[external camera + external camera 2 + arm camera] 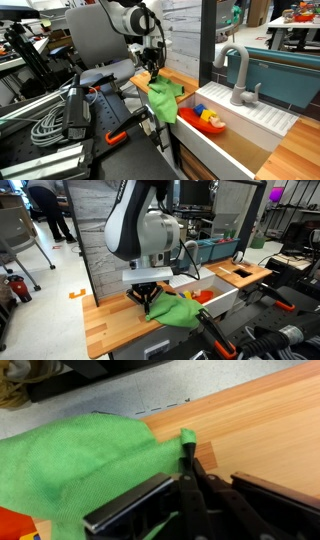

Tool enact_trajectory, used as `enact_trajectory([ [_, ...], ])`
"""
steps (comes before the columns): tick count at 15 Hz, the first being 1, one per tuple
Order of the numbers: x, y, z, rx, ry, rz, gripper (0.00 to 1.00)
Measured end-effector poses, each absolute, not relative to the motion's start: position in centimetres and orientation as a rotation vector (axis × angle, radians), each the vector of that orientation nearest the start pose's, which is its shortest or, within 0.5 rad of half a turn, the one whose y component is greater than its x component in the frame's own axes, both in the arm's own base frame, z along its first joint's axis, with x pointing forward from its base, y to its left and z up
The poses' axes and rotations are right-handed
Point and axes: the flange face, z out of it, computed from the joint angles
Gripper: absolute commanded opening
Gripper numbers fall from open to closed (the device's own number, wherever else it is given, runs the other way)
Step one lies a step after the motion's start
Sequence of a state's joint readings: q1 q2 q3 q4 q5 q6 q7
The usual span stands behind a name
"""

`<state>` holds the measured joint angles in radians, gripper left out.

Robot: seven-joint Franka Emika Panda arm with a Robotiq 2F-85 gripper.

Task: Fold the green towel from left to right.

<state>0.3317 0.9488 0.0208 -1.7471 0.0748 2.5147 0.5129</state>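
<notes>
The bare counter lies on the side of my gripper away from the sink, so next my gripper should lift the crumpled towel, swing it that way, lower and release.
The green towel (165,98) lies crumpled on the wooden counter (105,320), with part of it lifted. It also shows in an exterior view (180,310) and fills the left of the wrist view (80,465). My gripper (188,452) is shut on a corner of the towel, pinching the edge between its black fingertips just above the wood. In the exterior views the gripper (152,70) (146,297) sits at the towel's edge.
A white sink (240,125) with a grey faucet (237,75) stands beside the towel, holding a red tray of toys (205,120). Cables and black equipment (60,115) crowd the counter's near side. A person (48,210) stands far back.
</notes>
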Motion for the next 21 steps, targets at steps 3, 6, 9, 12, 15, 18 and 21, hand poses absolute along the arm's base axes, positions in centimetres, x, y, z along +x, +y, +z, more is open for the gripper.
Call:
enact_trajectory([
  [3, 57.7, 23.4, 4.8, -3.124, 0.312, 0.224, 0.01],
  [6, 57.4, 27.1, 9.0, -3.104, 0.246, 0.118, 0.01],
  [9, 56.9, 30.8, 13.6, -3.071, 0.202, 0.014, 0.01],
  [12, 56.5, 33.5, 17.2, -3.040, 0.172, -0.054, 0.01],
  [15, 56.4, 34.3, 18.5, -3.026, 0.155, -0.079, 0.01],
  [18, 56.4, 33.3, 17.9, -3.022, 0.166, -0.097, 0.01],
  [21, 56.4, 30.6, 16.4, -3.027, 0.183, -0.101, 0.01],
])
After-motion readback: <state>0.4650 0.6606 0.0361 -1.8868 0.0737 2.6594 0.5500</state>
